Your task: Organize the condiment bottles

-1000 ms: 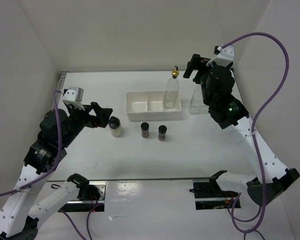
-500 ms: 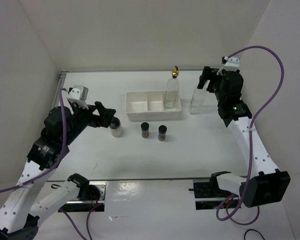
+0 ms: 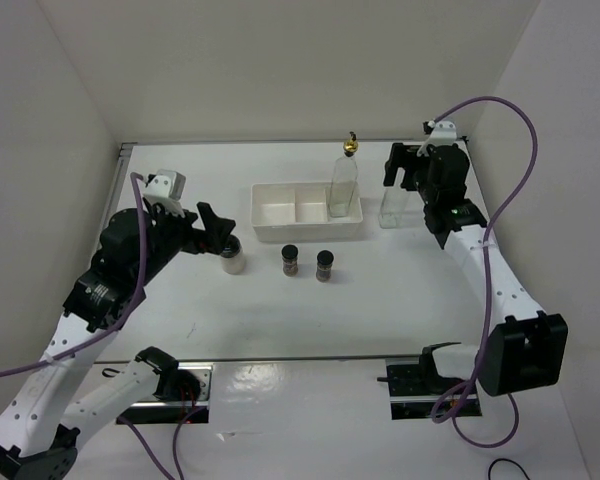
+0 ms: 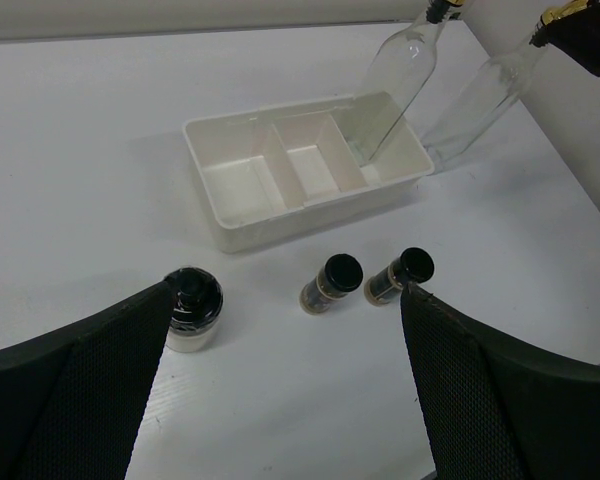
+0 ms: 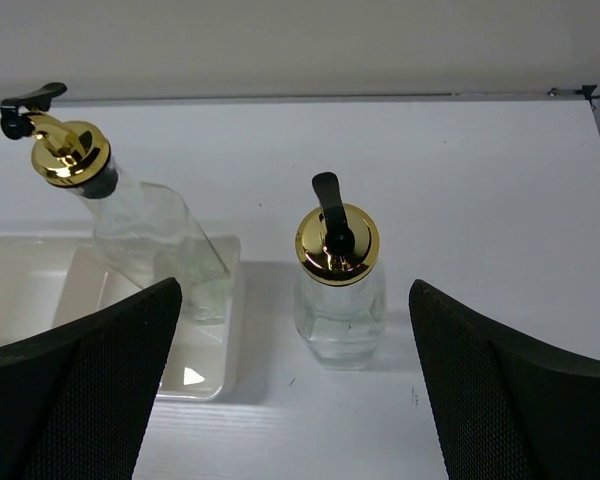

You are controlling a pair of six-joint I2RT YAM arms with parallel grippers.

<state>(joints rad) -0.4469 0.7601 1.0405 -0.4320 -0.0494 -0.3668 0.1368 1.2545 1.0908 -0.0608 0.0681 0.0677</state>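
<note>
The gold-topped neck of the second tall bottle is still below the gripper's open fingers, so my right gripper will next lower around it and close there.
A tall clear bottle with a gold spout stands in the right compartment of the white tray. A second tall one stands on the table right of the tray. The whitish jar and two small dark jars stand in front of the tray. My left gripper is open, above and just left of the whitish jar. My right gripper is open above the second tall bottle, a finger on either side and clear of it.
White walls enclose the table at the left, back and right. The tray's left and middle compartments hold nothing. Metal mounting plates lie at the near edge.
My left gripper has moved right, closer to the whitish jar. My right arm has swung and shifted above the second tall bottle. No bottle has moved.
</note>
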